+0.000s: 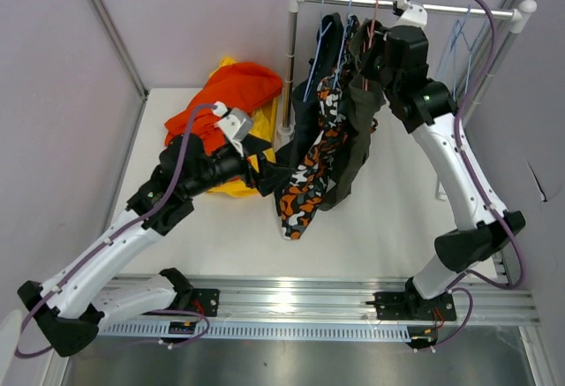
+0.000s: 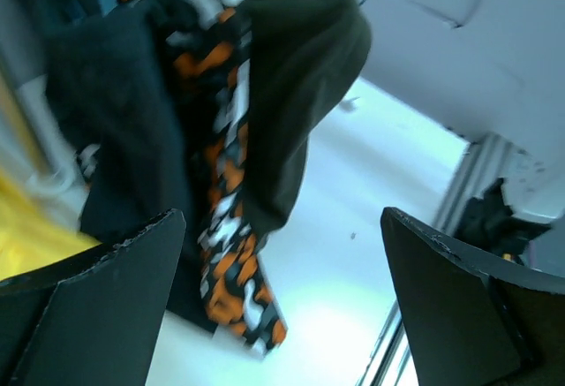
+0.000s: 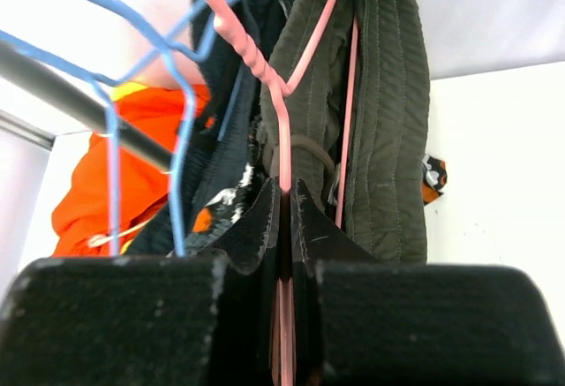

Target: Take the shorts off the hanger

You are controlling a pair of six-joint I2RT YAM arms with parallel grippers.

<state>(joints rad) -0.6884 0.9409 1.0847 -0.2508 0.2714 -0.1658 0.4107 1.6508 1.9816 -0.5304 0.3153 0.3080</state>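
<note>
The left gripper moves to the right in the top view next, past the camouflage shorts onto the olive-grey shorts' fold, as their pink hanger (image 1: 374, 8) is held.
Three pairs of shorts hang from the rail: dark olive-grey (image 1: 357, 130) (image 3: 388, 112) on a pink hanger (image 1: 374, 8) (image 3: 265, 77), camouflage print (image 1: 311, 178) (image 2: 231, 253), and dark navy (image 1: 305, 112) on blue hangers (image 1: 338, 41) (image 3: 177, 121). My right gripper (image 1: 378, 55) (image 3: 285, 193) is shut on the pink hanger's wire just below its twisted neck. My left gripper (image 1: 272, 172) (image 2: 282, 253) is open, low beside the hems of the navy and camouflage shorts, nothing between its fingers. Orange-red shorts (image 1: 225, 99) and yellow shorts (image 1: 256, 130) lie heaped on the table.
The rail (image 1: 441, 8) stands on a chrome post (image 1: 290, 59) at the back of the white table (image 1: 388, 218). Empty blue hangers (image 1: 459, 33) hang at its right end. Grey walls close in on both sides. A metal track (image 1: 291, 302) runs along the near edge.
</note>
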